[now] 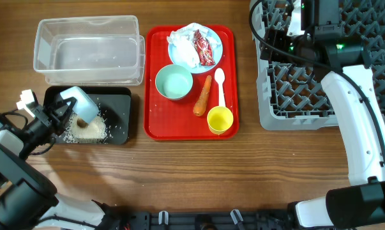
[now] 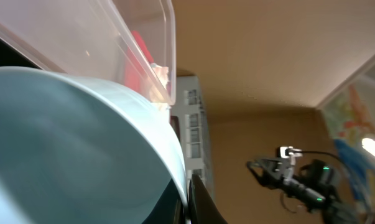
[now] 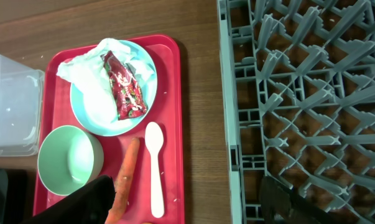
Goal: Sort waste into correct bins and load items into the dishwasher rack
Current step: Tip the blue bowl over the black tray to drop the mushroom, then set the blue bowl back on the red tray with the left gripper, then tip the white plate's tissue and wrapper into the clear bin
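Observation:
My left gripper lifts next, turns the light-blue bowl upright and brings it down onto the red tray's bare near corner (image 1: 170, 119), since the rice lies dumped below.
My left gripper (image 1: 63, 112) is shut on the rim of the light-blue bowl (image 1: 79, 103), tipped on its side over the black tray (image 1: 119, 121). White rice (image 1: 93, 130) and a small brown lump (image 1: 81, 122) lie in the tray. The bowl fills the lower left of the left wrist view (image 2: 75, 149). The clear tub (image 1: 89, 51) stands behind. On the red tray: light-blue plate (image 1: 214, 45) with napkin (image 1: 182, 45) and red wrapper (image 1: 203, 48), green bowl (image 1: 173, 83), carrot (image 1: 203, 96), white spoon (image 1: 220, 86), yellow cup (image 1: 219, 119). My right gripper (image 3: 187, 208) is open, high over the grey rack's (image 1: 294, 89) left edge.
The flat red serving tray (image 1: 154, 124) sits mid-table between the two bins and the rack. Bare wooden table shows in front of it. The right arm's white links run down the right side.

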Controlling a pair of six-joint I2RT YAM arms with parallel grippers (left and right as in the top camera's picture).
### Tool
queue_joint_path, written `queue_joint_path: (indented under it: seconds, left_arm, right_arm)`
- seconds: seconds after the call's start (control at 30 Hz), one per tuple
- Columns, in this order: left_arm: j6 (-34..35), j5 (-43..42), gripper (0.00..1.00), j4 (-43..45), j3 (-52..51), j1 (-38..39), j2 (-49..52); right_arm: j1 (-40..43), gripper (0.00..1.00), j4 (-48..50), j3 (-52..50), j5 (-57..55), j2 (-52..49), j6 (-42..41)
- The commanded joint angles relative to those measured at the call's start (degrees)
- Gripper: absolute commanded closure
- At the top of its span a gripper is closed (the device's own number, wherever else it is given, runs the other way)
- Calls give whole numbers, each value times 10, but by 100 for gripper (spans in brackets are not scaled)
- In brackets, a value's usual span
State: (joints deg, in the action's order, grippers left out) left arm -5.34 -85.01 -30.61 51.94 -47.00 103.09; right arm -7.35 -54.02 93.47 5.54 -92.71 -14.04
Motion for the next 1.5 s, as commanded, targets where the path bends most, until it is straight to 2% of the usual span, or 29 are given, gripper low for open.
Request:
queue_joint_path:
  seconds: [0.0, 0.13, 0.23, 0.27, 0.33, 0.37, 0.47, 0.57, 0.67, 0.73, 0.87, 0.93, 1.0, 1.03, 1.1, 1.17, 1.23, 1.27, 1.33, 1.4, 1.47]
  left_arm:
    - [-10, -53, 96, 2, -3, -3, 8]
    - [-17, -49, 96, 2, -3, 4, -9]
    - [-17, 32, 96, 2, 10, 44, -86]
    - [16, 126, 96, 2, 22, 101, -169]
    - [33, 236, 96, -7, 23, 178, -256]
    - [37, 276, 96, -15, 23, 207, -282]
    - [96, 529, 96, -47, 23, 387, -370]
    - [119, 720, 96, -48, 23, 567, -348]
    - [118, 812, 96, -21, 23, 694, -259]
    - [118, 852, 96, -8, 23, 741, -199]
    - [118, 875, 96, 12, 23, 782, -95]
    - [118, 879, 92, 11, 25, 784, -95]
    - [118, 879, 69, 11, 25, 784, -97]
    - [118, 879, 52, 11, 25, 784, -97]
    - [118, 879, 41, 9, 26, 784, -101]
    - [141, 879, 38, -1, 58, 784, -116]
    - [167, 878, 32, -16, 132, 782, -131]
    - [178, 859, 23, -38, 183, 774, -130]
    - [177, 823, 19, -99, 290, 743, -112]
    - [125, 819, 16, -158, 415, 706, -59]
    - [87, 819, 13, -170, 506, 685, 11]
  right_arm:
    - [-2, 22, 0, -2, 5, -9, 3]
    - [-2, 22, 2, -2, 5, -9, 3]
    - [-2, 21, 8, -2, 5, -9, -1]
    - [-2, 21, 8, -2, 5, -9, -1]
    - [-2, 21, 8, -2, 5, -9, -8]
    - [-2, 21, 8, -2, 5, -9, -11]
    - [-2, 21, 9, -2, 5, -9, -11]
    - [-2, 21, 8, -2, 5, -9, -11]
    - [-2, 21, 7, -2, 5, -9, -11]
    - [-2, 21, 5, -2, 5, -9, -11]
    - [-2, 21, 5, -2, 5, -9, -11]
    - [-2, 21, 5, -2, 5, -9, -11]
    - [-2, 21, 6, -2, 5, -9, -11]
    - [-2, 21, 6, -2, 5, -9, -11]
    - [-2, 21, 6, -2, 5, -9, -11]
    - [-2, 21, 9, -2, 5, -9, -11]
    - [-2, 20, 11, -2, 3, -9, -8]
    - [-2, 18, 15, -2, 3, -9, 5]
    - [-1, 17, 24, -2, 1, -8, 9]
    - [6, 16, 28, 1, 1, -8, 3]
    - [20, 16, 27, 1, 1, 0, -1]
